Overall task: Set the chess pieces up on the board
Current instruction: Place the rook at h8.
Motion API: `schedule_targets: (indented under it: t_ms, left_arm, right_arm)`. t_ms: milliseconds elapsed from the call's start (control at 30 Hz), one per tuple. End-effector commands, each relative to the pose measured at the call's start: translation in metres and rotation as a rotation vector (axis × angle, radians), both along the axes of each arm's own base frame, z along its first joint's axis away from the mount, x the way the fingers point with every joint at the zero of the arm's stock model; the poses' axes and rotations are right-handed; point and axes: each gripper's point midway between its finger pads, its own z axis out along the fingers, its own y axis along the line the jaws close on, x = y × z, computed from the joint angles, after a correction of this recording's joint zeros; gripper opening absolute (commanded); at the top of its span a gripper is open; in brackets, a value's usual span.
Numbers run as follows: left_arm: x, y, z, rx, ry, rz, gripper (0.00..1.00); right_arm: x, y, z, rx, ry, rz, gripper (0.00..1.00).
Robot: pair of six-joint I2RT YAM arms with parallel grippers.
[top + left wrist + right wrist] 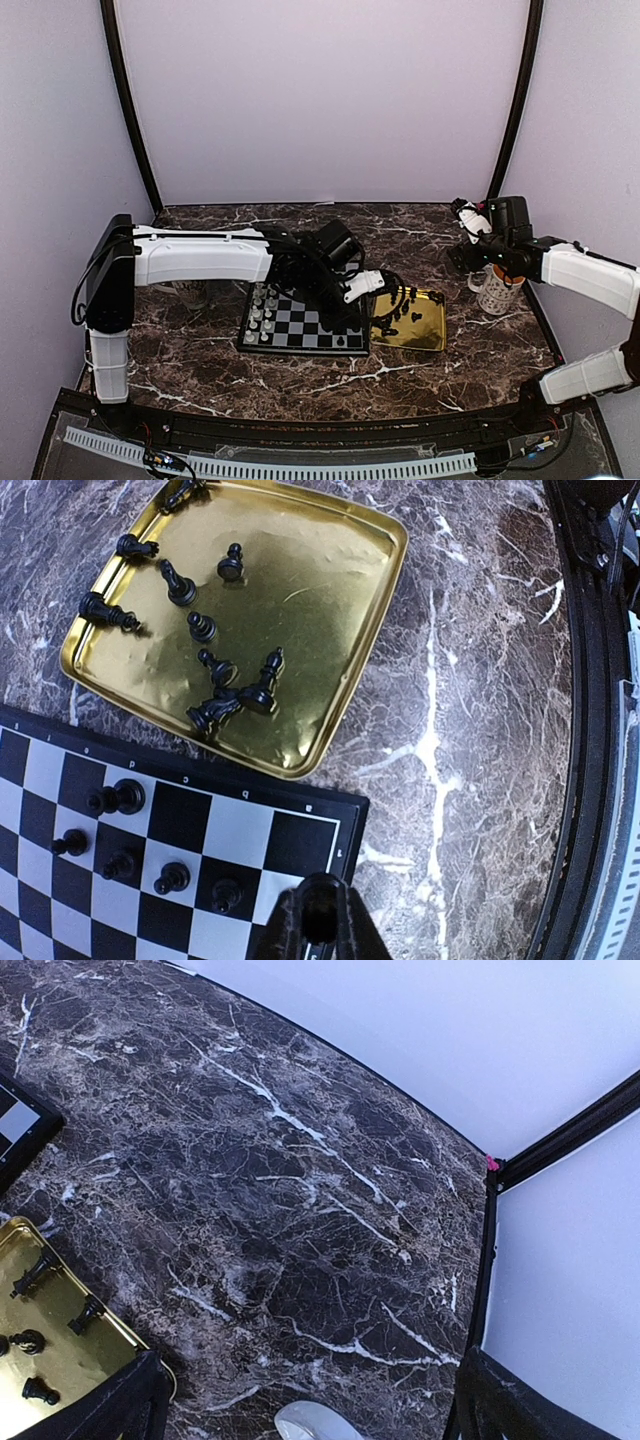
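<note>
Next, my left gripper lowers the black piece onto the bare dark corner square beside the gold tray, which lies below it, and releases it there.
The board lies mid-table, pale pieces along its left side. In the left wrist view the board carries several black pieces near its top edge. More black pieces lie in the gold tray, some tipped over. My left gripper is shut on a black chess piece and hangs over the board's near right corner; it also shows in the top view. My right gripper is open and empty, above the table at the back right.
The gold tray sits against the board's right side. A white patterned mug stands under the right arm; its rim shows in the right wrist view. Another mug stands behind the left arm. Black frame posts stand at the corners.
</note>
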Motion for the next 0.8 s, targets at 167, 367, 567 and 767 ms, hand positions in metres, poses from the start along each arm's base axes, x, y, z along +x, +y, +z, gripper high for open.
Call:
schedule_targets:
  t_ms: [167,367,567,767]
  left_arm:
    - [0.019,-0.013,-0.013,0.018,-0.076,0.018,0.07]
    - [0.028,-0.017,-0.022,0.032,-0.093,0.046,0.06]
    - [0.03,-0.019,-0.03,0.043,-0.087,0.051,0.06]
    - [0.014,-0.019,-0.033,0.039,-0.021,-0.008,0.06]
  right_arm:
    - [0.001,0.001,-0.006,-0.008,0.022,0.009,1.0]
    - [-0.001,0.002,-0.005,-0.001,0.018,0.016,1.0]
    - [-0.001,0.003,-0.007,-0.003,0.026,0.026,1.0]
    - [-0.002,0.004,-0.008,-0.002,0.03,0.03,1.0]
